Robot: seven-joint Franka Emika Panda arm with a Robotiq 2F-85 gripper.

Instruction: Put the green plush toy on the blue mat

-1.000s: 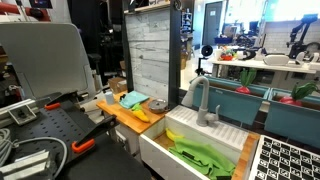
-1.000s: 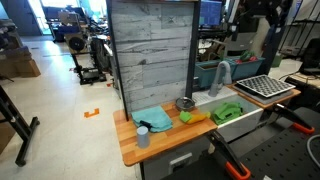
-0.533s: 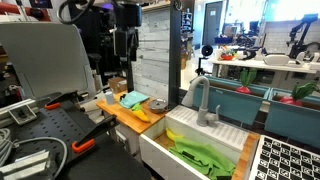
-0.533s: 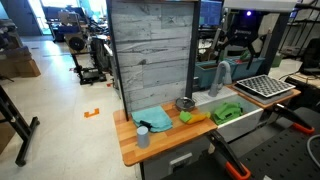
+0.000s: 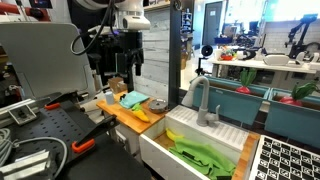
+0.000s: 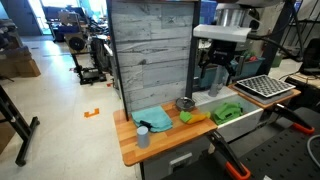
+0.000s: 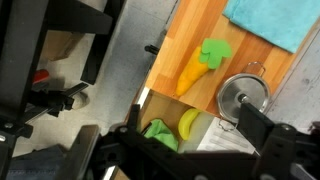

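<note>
Next, my gripper moves toward the blue mat (image 6: 153, 118) and lowers its open fingers around the toy's green leafy end (image 6: 185, 116), which lies well below my gripper that way.
The carrot plush toy (image 7: 199, 66) is a yellow-orange elongated piece with a green leafy end. It lies on the wooden counter between the blue mat (image 7: 272, 21) and the sink, and shows in both exterior views (image 5: 143, 115) (image 6: 190, 116). The blue mat (image 5: 133, 99) (image 6: 153, 118) lies flat on the counter, bare. My gripper (image 5: 124, 62) (image 6: 216, 76) (image 7: 190, 160) hangs well above the counter and the sink edge, open and empty, touching nothing.
A silver pot (image 7: 245, 96) (image 6: 185, 103) stands beside the toy. A grey cup (image 6: 143, 135) sits in front of the mat. The sink holds a bright green heap (image 5: 205, 156) (image 6: 228, 112) and a yellow banana-shaped item (image 7: 188, 123). A faucet (image 5: 203, 100) and a tall panel wall (image 6: 150, 50) stand behind.
The arm has come into both exterior views from above and moved down over the counter and sink. The objects have not moved.
</note>
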